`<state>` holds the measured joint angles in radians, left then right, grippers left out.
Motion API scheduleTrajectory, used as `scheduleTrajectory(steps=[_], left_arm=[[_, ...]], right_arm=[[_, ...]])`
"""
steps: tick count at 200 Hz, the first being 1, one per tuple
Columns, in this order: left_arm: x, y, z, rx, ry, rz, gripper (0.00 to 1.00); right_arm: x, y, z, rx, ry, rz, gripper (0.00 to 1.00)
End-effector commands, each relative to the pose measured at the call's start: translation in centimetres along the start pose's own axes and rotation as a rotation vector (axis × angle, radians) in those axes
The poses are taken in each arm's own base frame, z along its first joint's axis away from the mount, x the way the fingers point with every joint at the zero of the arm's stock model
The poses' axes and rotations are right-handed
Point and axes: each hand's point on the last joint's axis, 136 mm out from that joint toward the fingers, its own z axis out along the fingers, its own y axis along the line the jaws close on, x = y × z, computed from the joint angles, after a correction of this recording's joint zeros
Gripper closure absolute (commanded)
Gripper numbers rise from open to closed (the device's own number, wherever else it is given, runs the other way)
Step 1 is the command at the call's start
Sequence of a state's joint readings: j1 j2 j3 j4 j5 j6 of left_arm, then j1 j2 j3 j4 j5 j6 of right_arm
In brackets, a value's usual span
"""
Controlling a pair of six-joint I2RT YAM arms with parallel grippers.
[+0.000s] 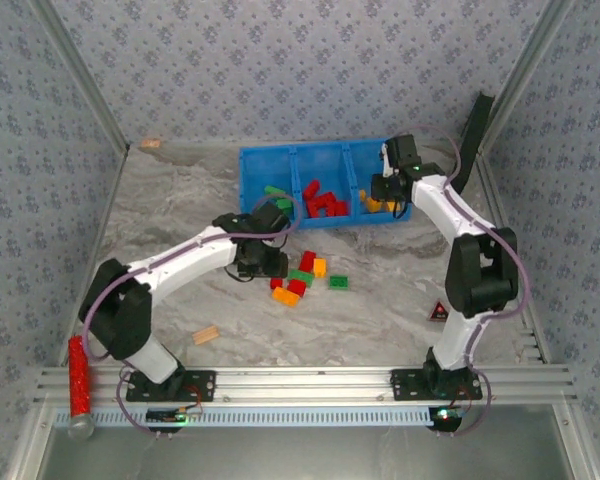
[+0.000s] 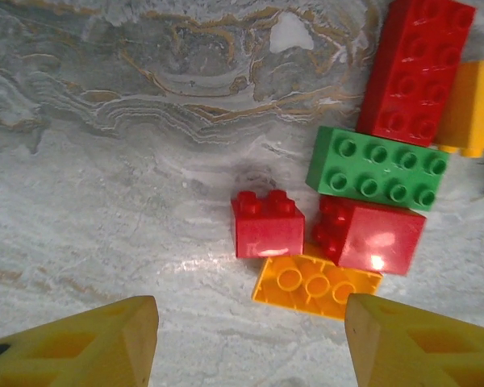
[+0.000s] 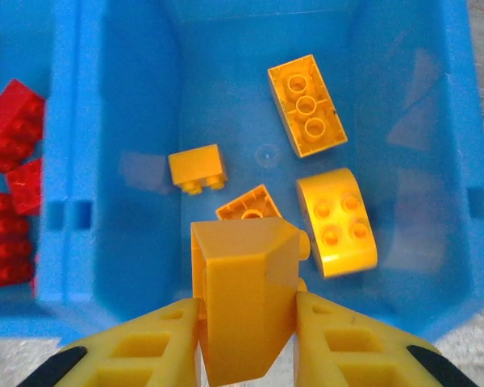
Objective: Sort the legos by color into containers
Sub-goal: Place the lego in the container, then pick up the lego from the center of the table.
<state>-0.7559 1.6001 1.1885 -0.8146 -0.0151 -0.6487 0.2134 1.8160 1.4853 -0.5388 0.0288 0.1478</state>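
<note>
I will next lower the open fingers of my left gripper around the small red brick [image 1: 276, 284] [image 2: 269, 227] at the cluster's edge, since the bare tabletop beside the brick leaves room for a finger.
My left gripper [image 1: 270, 262] [image 2: 250, 339] hangs open just above loose legos on the table, nothing between its fingers. Below and ahead of it lie a small red brick [image 2: 266, 224], an upturned orange brick [image 2: 316, 286], a red brick on its side [image 2: 371, 235], a green brick [image 2: 377, 169] and a long red brick [image 2: 418, 68]. My right gripper [image 1: 383, 190] [image 3: 246, 322] is shut on a yellow-orange brick [image 3: 246, 274] over the right compartment of the blue tray [image 1: 242, 170] [image 3: 73, 121]. That compartment holds several yellow bricks [image 3: 306, 105]. The middle compartment holds red bricks [image 1: 325, 200], the left several green ones.
A tan wooden block [image 1: 207, 335] lies near the front left, and another [image 1: 152, 144] at the back left corner. A red glittery cylinder [image 1: 78, 375] rests on the front rail. A small red-and-black triangle [image 1: 438, 313] sits beside the right arm. Patterned walls enclose the table.
</note>
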Motion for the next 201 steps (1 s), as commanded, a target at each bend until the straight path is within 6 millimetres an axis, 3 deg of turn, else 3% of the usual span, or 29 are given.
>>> scheduleTrajectory(steps=[1,60,99,132,156,201], left_arm=[[-0.4,-0.9,0.5,0.014,0.005,0.017,0.38],[0.4,-0.8,3.3,-0.017,0.073,0.029,0.38],[0.3,-1.0,4.4,-0.028,0.091,0.033,0.38],[0.0,-1.2,5.1,-0.031,0.102,0.042,0.4],[0.2,-1.2,5.6,-0.03,0.118,0.042,0.42],[1.3,-0.9,6.6,-0.038,0.165,0.042,0.59]], right_arm=[[-1.2,0.1,1.3,-0.017,-0.001,-0.022,0.69],[-0.7,0.3,4.4,-0.029,0.058,-0.025,0.64],[-0.3,0.3,5.2,-0.036,0.084,-0.028,0.51],[-0.7,0.3,4.3,-0.038,0.072,-0.036,0.38],[-1.4,0.6,2.8,-0.049,0.042,-0.042,0.35],[-2.1,0.6,-1.3,-0.041,-0.006,-0.043,0.32]])
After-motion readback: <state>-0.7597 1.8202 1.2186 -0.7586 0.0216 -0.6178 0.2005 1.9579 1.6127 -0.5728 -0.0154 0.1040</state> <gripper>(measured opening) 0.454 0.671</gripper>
